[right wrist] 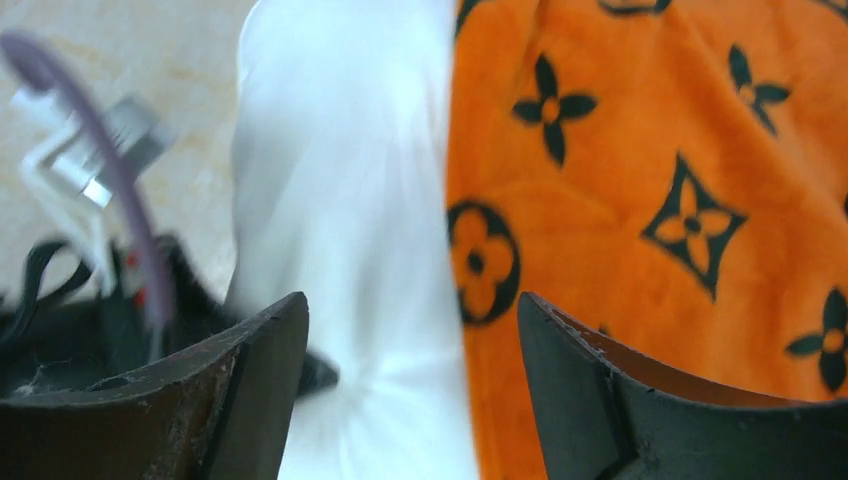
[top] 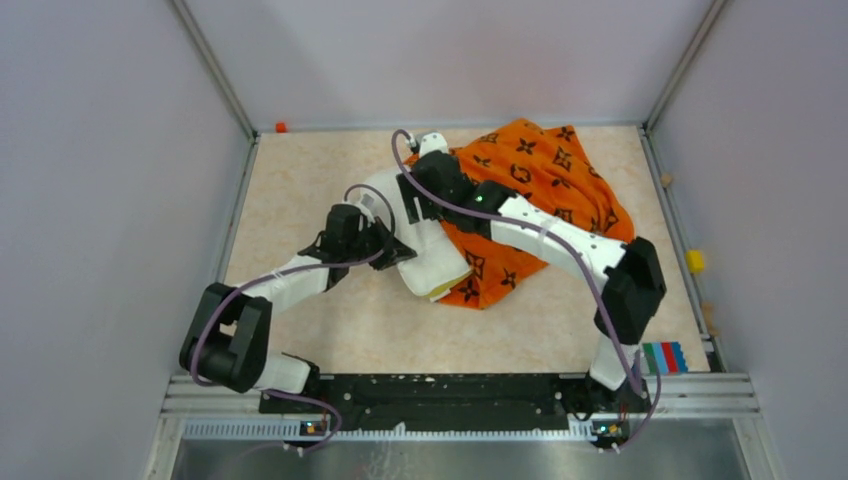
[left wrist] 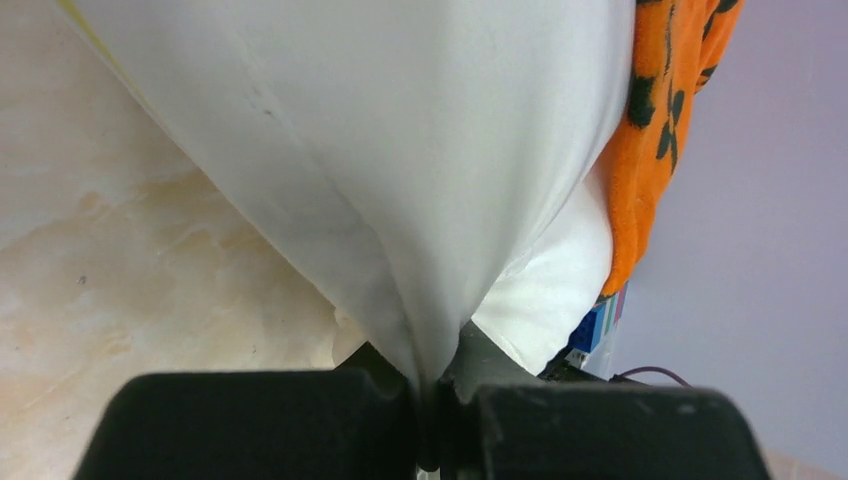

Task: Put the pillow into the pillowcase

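Note:
My right gripper should move down, open, onto the pillowcase's edge over the white pillow, because that edge already runs between my fingers.
The white pillow lies mid-table, its far side tucked into the orange pillowcase with black motifs, which bunches up at the back right. My left gripper is at the pillow's near-left end. In the left wrist view the left gripper is shut on a pinched fold of the pillow, with the pillowcase beyond. My right gripper hovers over the case's edge. Seen from the right wrist, the right gripper is open, straddling the line between the pillow and the pillowcase.
Grey walls and metal rails enclose the beige table. A small orange piece sits at the back left corner. A yellow block and a striped coloured block lie along the right rail.

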Controlling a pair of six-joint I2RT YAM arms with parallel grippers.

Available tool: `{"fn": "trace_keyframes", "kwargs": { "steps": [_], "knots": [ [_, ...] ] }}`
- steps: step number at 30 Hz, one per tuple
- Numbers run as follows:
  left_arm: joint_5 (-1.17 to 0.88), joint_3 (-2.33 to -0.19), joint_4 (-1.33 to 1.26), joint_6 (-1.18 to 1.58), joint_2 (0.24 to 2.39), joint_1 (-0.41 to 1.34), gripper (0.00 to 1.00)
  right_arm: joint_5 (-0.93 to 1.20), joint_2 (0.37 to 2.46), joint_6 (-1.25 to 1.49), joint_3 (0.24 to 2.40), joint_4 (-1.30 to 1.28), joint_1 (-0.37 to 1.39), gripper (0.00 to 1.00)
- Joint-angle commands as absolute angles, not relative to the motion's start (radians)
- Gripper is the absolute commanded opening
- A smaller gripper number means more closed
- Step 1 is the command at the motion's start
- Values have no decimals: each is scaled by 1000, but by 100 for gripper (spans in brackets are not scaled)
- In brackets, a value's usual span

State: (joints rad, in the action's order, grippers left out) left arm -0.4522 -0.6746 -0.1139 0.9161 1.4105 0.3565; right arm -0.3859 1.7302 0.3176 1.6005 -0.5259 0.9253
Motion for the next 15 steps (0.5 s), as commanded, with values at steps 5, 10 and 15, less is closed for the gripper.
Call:
{"fn": "trace_keyframes", "kwargs": {
  "steps": [5,10,15],
  "knots": [
    [-442,-627,-162,902,1324,354,11,-291,1961,161,1691,-376,832,79],
    [-437,-627,-140,884,1330,344,20,-142,2066,145,1732,-392,824,80],
    [-426,-661,-85,863,1335,342,23,-199,2186,174,1782,-464,824,43]
  ]
}}
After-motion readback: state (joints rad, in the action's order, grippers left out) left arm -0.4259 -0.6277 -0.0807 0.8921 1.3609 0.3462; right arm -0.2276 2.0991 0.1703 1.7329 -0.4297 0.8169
